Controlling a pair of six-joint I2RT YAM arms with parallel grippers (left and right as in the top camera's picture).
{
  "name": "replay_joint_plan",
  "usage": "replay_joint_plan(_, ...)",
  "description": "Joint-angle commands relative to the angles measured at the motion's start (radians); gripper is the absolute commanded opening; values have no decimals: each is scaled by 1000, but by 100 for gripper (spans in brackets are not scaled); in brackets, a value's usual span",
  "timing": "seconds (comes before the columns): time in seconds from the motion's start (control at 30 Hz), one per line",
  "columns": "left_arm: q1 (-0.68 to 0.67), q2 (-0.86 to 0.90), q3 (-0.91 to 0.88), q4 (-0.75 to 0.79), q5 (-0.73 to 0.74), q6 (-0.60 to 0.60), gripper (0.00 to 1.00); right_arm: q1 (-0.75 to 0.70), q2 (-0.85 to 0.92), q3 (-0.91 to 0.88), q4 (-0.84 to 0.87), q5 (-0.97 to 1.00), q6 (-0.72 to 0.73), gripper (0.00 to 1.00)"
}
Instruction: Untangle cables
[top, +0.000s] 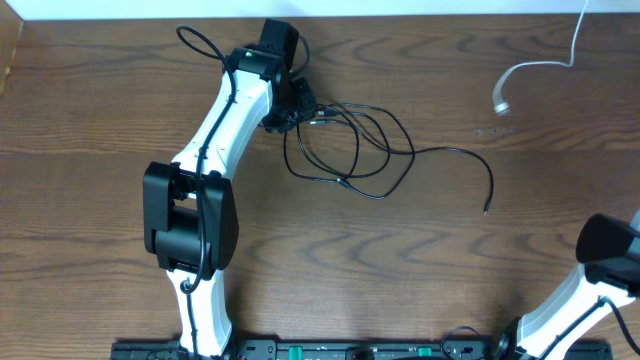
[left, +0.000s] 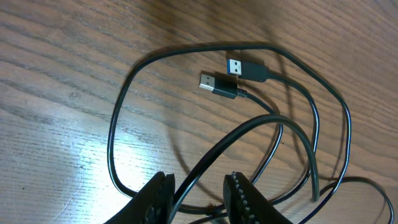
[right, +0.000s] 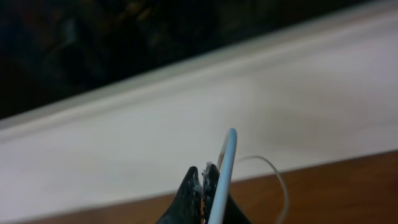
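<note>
My right gripper swings to the right in the overhead view next, then down near the table's far edge, where wood lies clear of black loops.
The black cable lies in loose overlapping loops on the wooden table, its free end trailing right. My left gripper hovers at the left edge of the loops. In the left wrist view that gripper is open, and one strand of the black cable passes between its fingers, close to the left one. Two USB plugs lie side by side inside the loop. The white cable lies at the far right, running off the top edge. My right gripper is shut on the white cable.
The left arm stretches from the front edge up to the cable pile. Part of the right arm shows at the bottom right corner. A pale wall borders the table's far edge.
</note>
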Motion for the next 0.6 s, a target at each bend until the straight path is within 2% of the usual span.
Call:
replay_joint_plan(0.0, -5, 16, 5, -16, 11, 6, 31, -33, 44, 98, 30, 235, -91, 1)
replay_joint_plan(0.1, -9, 16, 5, -18, 8, 6, 31, -57, 64, 98, 59, 328, -133, 1)
replay_joint_plan(0.57, -18, 16, 5, -14, 7, 33, 31, -136, 364, 96, 245, 318, -115, 1)
